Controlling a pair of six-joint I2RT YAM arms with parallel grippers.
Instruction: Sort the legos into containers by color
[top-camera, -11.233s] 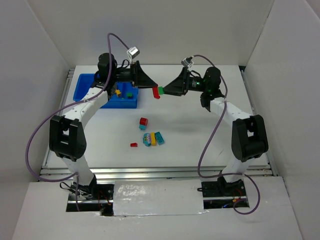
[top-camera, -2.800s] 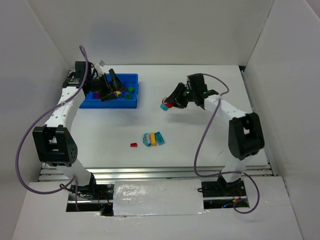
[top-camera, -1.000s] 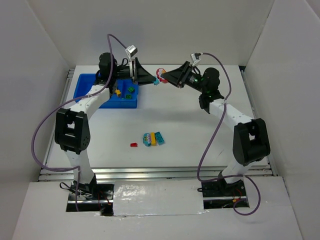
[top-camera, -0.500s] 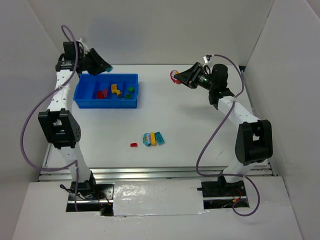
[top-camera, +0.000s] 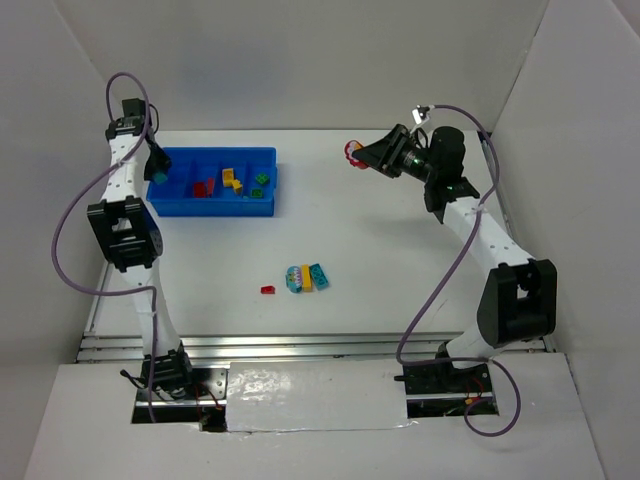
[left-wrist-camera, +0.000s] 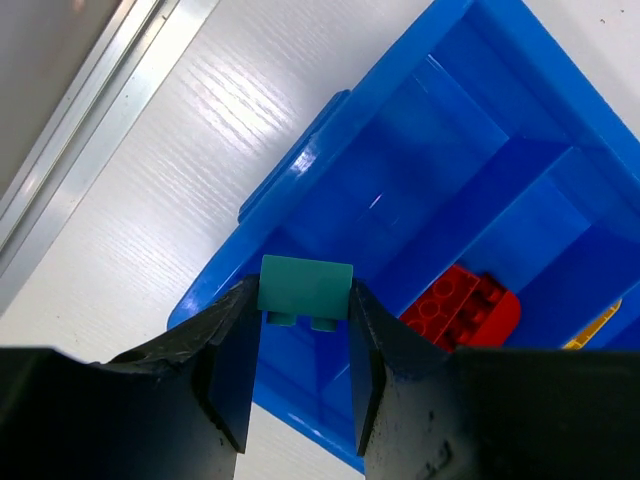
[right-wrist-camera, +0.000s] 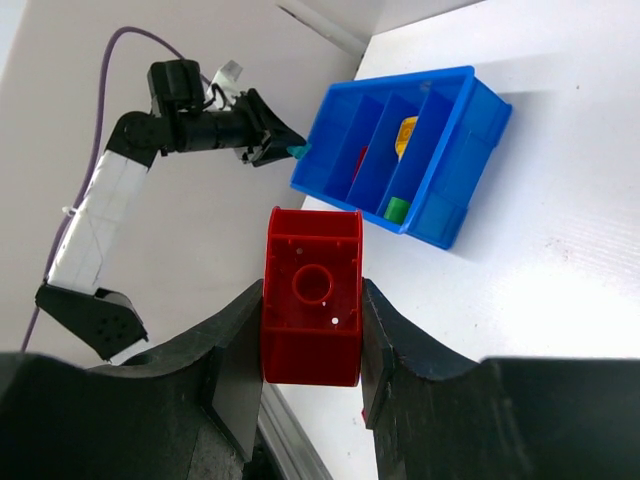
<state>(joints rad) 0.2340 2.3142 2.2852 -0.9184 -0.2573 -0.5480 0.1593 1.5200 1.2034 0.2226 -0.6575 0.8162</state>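
My right gripper shifts to its left in the top view next, toward my left gripper, to the right of the blue container, and releases the red lego to my left gripper.
My left gripper (top-camera: 158, 176) is shut on a teal lego (left-wrist-camera: 305, 288) and hangs over the left end of the blue tray (top-camera: 212, 210), above its leftmost container (left-wrist-camera: 400, 190). The container beside it holds red legos (left-wrist-camera: 462, 305); yellow legos (top-camera: 232, 179) and green legos (top-camera: 260, 180) lie in the two containers further right. My right gripper (top-camera: 352, 153) is raised at the back centre-right, shut on a red lego (right-wrist-camera: 312, 295). On the table lie a small red lego (top-camera: 268, 290) and a cyan and yellow cluster (top-camera: 307, 277).
White walls close in the table at the back and on both sides. A metal rail (top-camera: 138, 150) runs along the left edge next to the tray. In the right wrist view the left arm (right-wrist-camera: 190, 125) shows beyond the tray (right-wrist-camera: 455, 200).
A second ago both grippers were together above the back centre. The left one has since swung left and come down over the tray's left end with the teal lego. The right one drew back slightly.
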